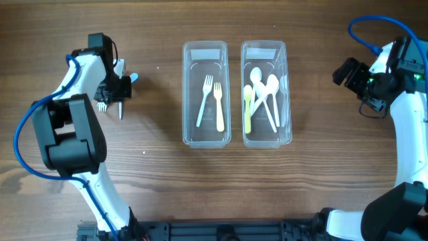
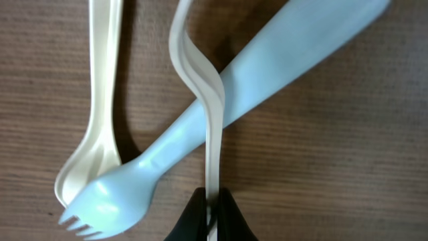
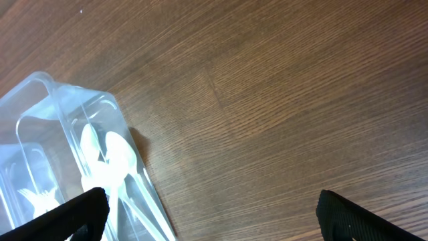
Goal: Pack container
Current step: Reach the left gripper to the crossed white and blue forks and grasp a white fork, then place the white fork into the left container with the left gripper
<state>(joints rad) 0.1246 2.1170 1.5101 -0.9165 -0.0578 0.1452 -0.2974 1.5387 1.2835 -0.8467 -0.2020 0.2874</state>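
I will next lift my left gripper across to the fork container (image 1: pixel 200 92), which lies to its right in the overhead view, and release the utensil among the forks already lying there.
Two clear containers stand mid-table. The left container (image 1: pixel 206 50) holds a white fork and a yellow fork. The right container (image 1: pixel 264 50) holds several spoons; it also shows in the right wrist view (image 3: pixel 40 94). My left gripper (image 1: pixel 115 90) is at the far left, down on a small pile of cutlery. In the left wrist view its jaws (image 2: pixel 212 213) are shut on the thin handle of a white utensil (image 2: pixel 212 134) seen edge-on. That utensil crosses over a light blue fork (image 2: pixel 254 80); a cream utensil (image 2: pixel 103 100) lies beside them. My right gripper (image 1: pixel 348 71) is open and empty (image 3: pixel 214 221), right of the containers.
The wooden table (image 1: pixel 321 174) stretches around the containers. White fork tines (image 1: pixel 101 106) stick out below the left gripper. The right arm's blue cable (image 1: pixel 374 23) loops at the far right edge.
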